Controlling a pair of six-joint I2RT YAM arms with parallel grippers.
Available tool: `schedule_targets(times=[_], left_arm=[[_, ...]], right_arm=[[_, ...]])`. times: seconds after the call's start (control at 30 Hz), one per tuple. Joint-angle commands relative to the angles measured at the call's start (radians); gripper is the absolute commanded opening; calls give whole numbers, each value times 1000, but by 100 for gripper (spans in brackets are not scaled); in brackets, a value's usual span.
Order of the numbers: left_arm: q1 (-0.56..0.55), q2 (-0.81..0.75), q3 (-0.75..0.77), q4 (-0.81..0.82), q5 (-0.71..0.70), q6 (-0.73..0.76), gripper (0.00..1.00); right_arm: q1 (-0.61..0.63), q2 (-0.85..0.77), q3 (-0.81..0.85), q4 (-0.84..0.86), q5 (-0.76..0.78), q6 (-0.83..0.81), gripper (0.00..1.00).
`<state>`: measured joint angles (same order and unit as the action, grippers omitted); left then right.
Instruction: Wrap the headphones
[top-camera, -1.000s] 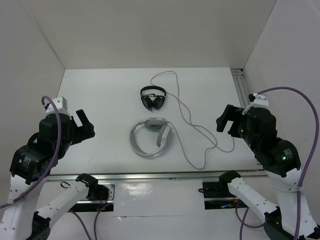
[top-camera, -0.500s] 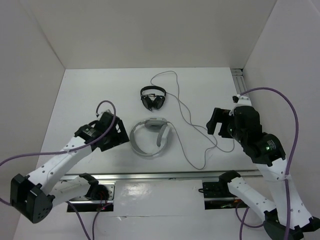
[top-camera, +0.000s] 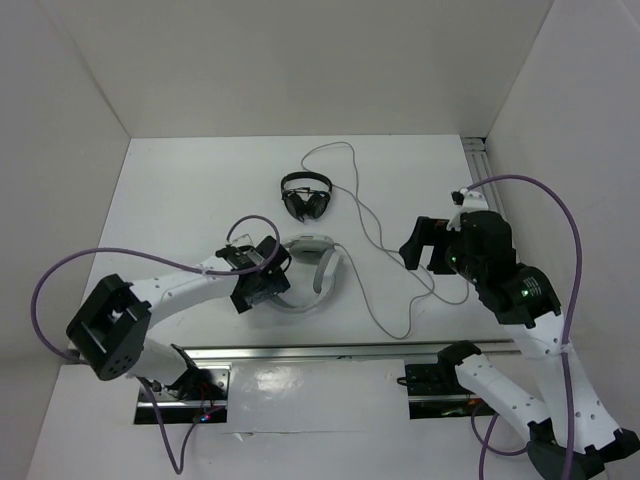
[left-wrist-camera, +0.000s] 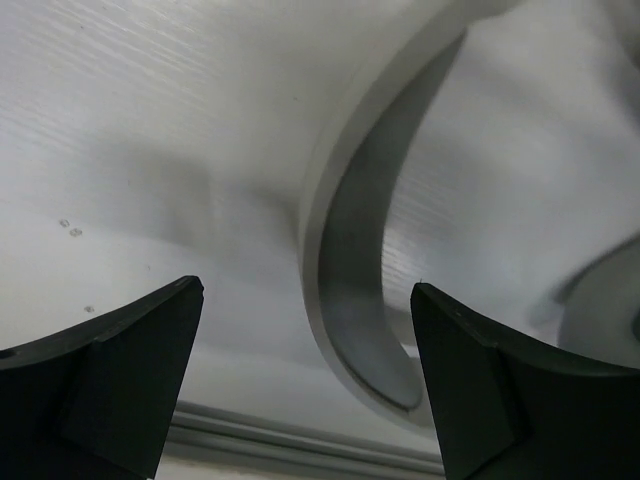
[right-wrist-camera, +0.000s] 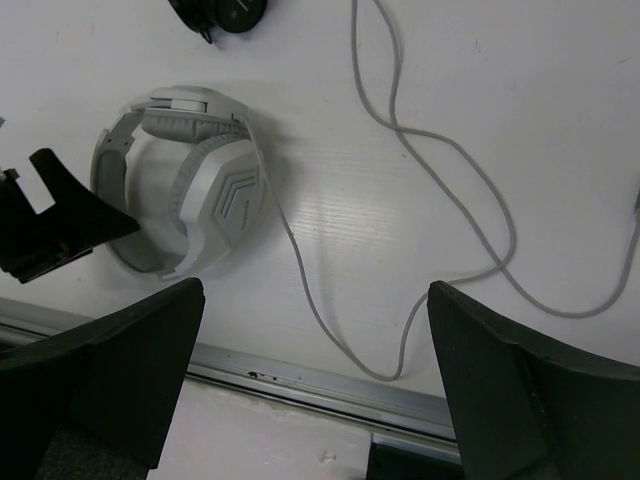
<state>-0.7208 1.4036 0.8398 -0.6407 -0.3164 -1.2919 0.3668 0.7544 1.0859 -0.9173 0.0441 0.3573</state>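
The left gripper lowers its open fingers to straddle the headband next, then closes, as the headband's curve lies just below, between my fingers.
The grey-white headphones (top-camera: 327, 268) lie flat near the middle of the table, and their thin grey cable (top-camera: 400, 335) runs off to the right in loops. My left gripper (top-camera: 262, 276) is open and low over the left side of the headband. In the left wrist view the curved headband (left-wrist-camera: 352, 250) lies between the open fingers (left-wrist-camera: 120, 380), untouched. My right gripper (top-camera: 420, 245) is open and empty, held above the cable to the right of the headphones. The right wrist view shows the headphones (right-wrist-camera: 215, 190) and the cable (right-wrist-camera: 306, 281) below it.
Smaller black headphones (top-camera: 306, 196) lie just behind the grey ones, and also show at the top of the right wrist view (right-wrist-camera: 222, 10). A metal rail (top-camera: 350, 350) runs along the table's front edge and another (top-camera: 481, 170) along the right side. White walls enclose the table.
My left arm has swung in from the far left and reached down to the headband's left side. My right gripper has moved a little left toward the cable.
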Motion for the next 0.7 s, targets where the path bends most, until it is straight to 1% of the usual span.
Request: schedule_targets(times=[0.0, 0.03, 0.2, 0.27, 0.3, 0.33, 0.37, 0.43, 0.47, 0.5, 0.53, 0.57, 0.6, 0.63, 0.67], left_arm=[[-2, 67, 28, 9, -76, -93, 98], [-2, 67, 28, 9, -76, -93, 98], [9, 184, 28, 27, -87, -113, 90], [9, 207, 28, 27, -87, -113, 74], [9, 219, 28, 27, -75, -113, 64], [9, 219, 18, 27, -66, -113, 51], [9, 219, 9, 27, -66, -113, 31], [9, 189, -14, 27, -66, -113, 4], [9, 172, -15, 27, -66, -113, 0], [-2, 149, -15, -34, -78, -124, 0], [-2, 120, 4, -78, -125, -133, 0], [-15, 48, 19, -126, -156, -133, 0], [-25, 8, 40, -219, -183, -112, 0], [-25, -30, 70, -273, -209, -92, 0], [-25, -66, 146, -333, -267, -74, 0]], right_arm=[[3, 0, -12, 89, -47, -21, 100], [3, -9, -12, 89, -47, -21, 100], [3, -29, -12, 89, -56, -31, 100], [3, -38, -12, 89, -65, -31, 100], [3, -47, -12, 89, -66, -31, 100], [3, -47, -12, 89, -66, -31, 100], [3, -47, -12, 89, -66, -31, 100], [3, -56, -12, 89, -66, -31, 100], [3, -56, -26, 100, -66, -31, 100], [3, -56, -26, 113, -81, -31, 100], [3, -56, -38, 124, -93, -31, 100], [3, -56, -56, 150, -133, -31, 100], [3, -66, -69, 170, -173, -40, 100], [3, -79, -86, 196, -231, -58, 100], [3, -79, -105, 262, -304, -75, 100]])
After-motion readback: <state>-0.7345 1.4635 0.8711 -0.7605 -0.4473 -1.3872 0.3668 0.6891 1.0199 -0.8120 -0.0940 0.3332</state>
